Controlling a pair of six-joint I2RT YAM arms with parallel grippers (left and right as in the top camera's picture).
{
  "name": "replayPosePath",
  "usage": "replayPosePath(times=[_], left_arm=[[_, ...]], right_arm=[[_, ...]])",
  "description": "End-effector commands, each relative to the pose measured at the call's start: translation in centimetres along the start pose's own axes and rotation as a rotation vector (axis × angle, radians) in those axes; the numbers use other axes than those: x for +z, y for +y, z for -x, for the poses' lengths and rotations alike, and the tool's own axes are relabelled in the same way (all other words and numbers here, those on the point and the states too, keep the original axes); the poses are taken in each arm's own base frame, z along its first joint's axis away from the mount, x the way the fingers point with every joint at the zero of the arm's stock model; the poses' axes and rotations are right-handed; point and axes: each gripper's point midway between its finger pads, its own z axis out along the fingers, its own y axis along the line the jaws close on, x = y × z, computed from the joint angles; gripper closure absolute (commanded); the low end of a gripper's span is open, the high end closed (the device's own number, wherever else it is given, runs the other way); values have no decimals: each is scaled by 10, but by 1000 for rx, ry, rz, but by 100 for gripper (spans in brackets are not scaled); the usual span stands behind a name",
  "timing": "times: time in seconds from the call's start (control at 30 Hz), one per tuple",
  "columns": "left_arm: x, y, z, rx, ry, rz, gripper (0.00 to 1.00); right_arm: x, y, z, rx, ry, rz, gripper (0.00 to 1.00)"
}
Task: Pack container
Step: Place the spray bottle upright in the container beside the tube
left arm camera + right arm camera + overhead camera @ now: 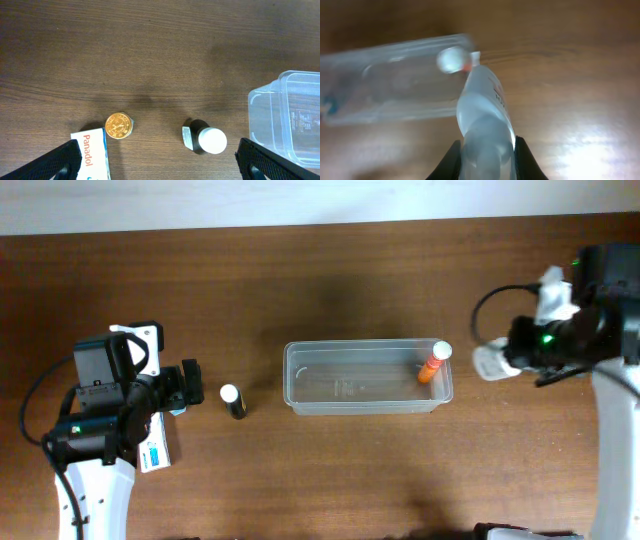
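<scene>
The white plastic bottle needs to go down in my right gripper over the container's near corner beside the orange tube for release, because there is room there.
The clear container sits mid-table. An orange tube with a white cap leans in its right end. My right gripper is just right of the container, shut on a white plastic bottle that points at the container's end. The tube's cap shows blurred there. My left gripper is open and empty. A small dark bottle with a white cap stands just right of it and left of the container. In the left wrist view the bottle stands between the open fingers.
A white Panadol box lies by the left finger, with a small gold tin beside it. The box also shows under the left arm in the overhead view. The container's corner is at the right of the left wrist view.
</scene>
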Motion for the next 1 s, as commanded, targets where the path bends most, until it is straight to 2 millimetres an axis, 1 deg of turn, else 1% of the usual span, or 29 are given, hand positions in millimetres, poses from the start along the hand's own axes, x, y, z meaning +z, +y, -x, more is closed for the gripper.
replayPosePath(times=[0.0, 0.17, 0.23, 0.4, 0.53, 0.63, 0.7, 0.8, 0.87, 0.9, 0.97], left_arm=[[-5, -2, 9, -9, -25, -12, 1], [-5, -2, 9, -9, -25, -12, 1], [-5, -2, 9, -9, -25, -12, 1], [-5, -2, 9, -9, -25, -12, 1], [-5, -2, 9, -9, -25, -12, 1], [-5, -2, 9, -9, -25, -12, 1], [-5, -2, 9, -9, -25, -12, 1], [-5, -2, 9, -9, -25, -12, 0], [-5, -2, 9, -9, -25, -12, 1], [-5, -2, 9, -9, -25, -12, 1], [-5, -2, 9, -9, -25, -12, 1]], right_arm=[[2, 32, -2, -101, 7, 44, 87], [25, 52, -10, -147, 80, 25, 87], [38, 56, -10, -166, 105, 20, 87], [77, 53, -11, -158, 158, 1, 87], [113, 49, -18, -154, 197, -6, 87], [136, 46, -24, -154, 212, -10, 87], [147, 44, -27, -154, 215, -10, 87], [155, 42, -29, -155, 209, -16, 86], [155, 40, -28, -158, 205, -31, 76], [155, 39, -27, -163, 203, -34, 69], [155, 39, -27, -170, 204, -32, 47]])
